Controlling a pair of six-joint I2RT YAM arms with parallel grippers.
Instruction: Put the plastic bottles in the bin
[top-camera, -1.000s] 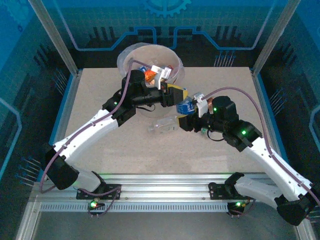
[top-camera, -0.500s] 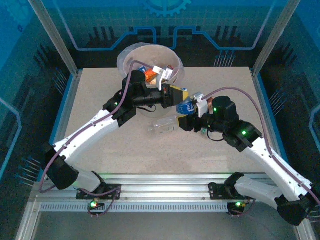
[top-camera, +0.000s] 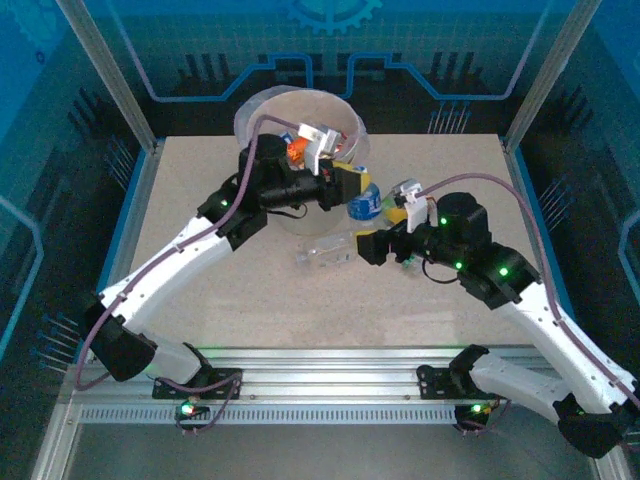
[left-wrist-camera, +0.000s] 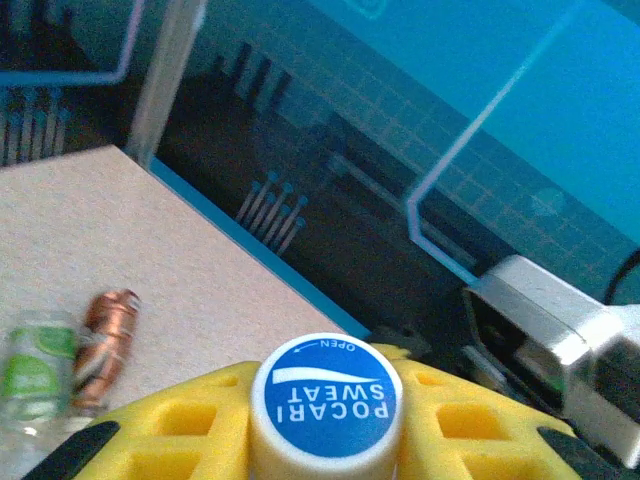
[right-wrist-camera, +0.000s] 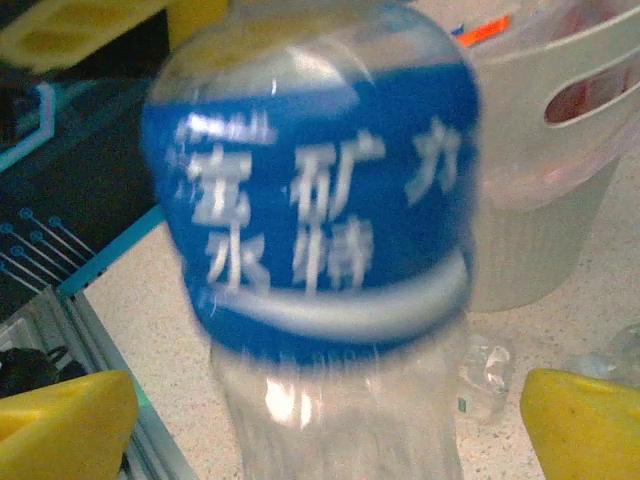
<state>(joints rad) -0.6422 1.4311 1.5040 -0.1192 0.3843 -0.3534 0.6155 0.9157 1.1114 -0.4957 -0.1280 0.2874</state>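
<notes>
The bin's opening (top-camera: 310, 110) is outward, so my left gripper should next carry the blue-labelled bottle outward over the bin's rim and release it above the bottles inside.
A bottle with a blue label (top-camera: 365, 204) hangs over the table just right of the bin (top-camera: 262, 112), a round translucent bucket holding several bottles. My left gripper (top-camera: 349, 190) is shut on its neck. In the left wrist view the blue and white cap (left-wrist-camera: 325, 402) sits tight between the yellow fingers (left-wrist-camera: 185, 430) of that gripper (left-wrist-camera: 325, 435). My right gripper (top-camera: 383, 231) stands open just right of the bottle. In its wrist view the blue label (right-wrist-camera: 310, 190) looms ahead of the gripper (right-wrist-camera: 325, 425), whose yellow fingertips (right-wrist-camera: 65, 425) stand wide apart. A clear bottle (top-camera: 325, 252) lies on the table.
A copper bottle (left-wrist-camera: 105, 345) and a green-labelled one (left-wrist-camera: 35, 372) lie side by side on the table, near its blue right edge (left-wrist-camera: 250, 245). A crushed clear bottle (right-wrist-camera: 487, 375) lies beside the bin's wall (right-wrist-camera: 545, 215). Dark and blue enclosure walls ring the table.
The blue-labelled bottle passed from right to left: my left gripper shut on its neck, then my right gripper opened and drew back to the right. The left arm shifted slightly towards the bin.
</notes>
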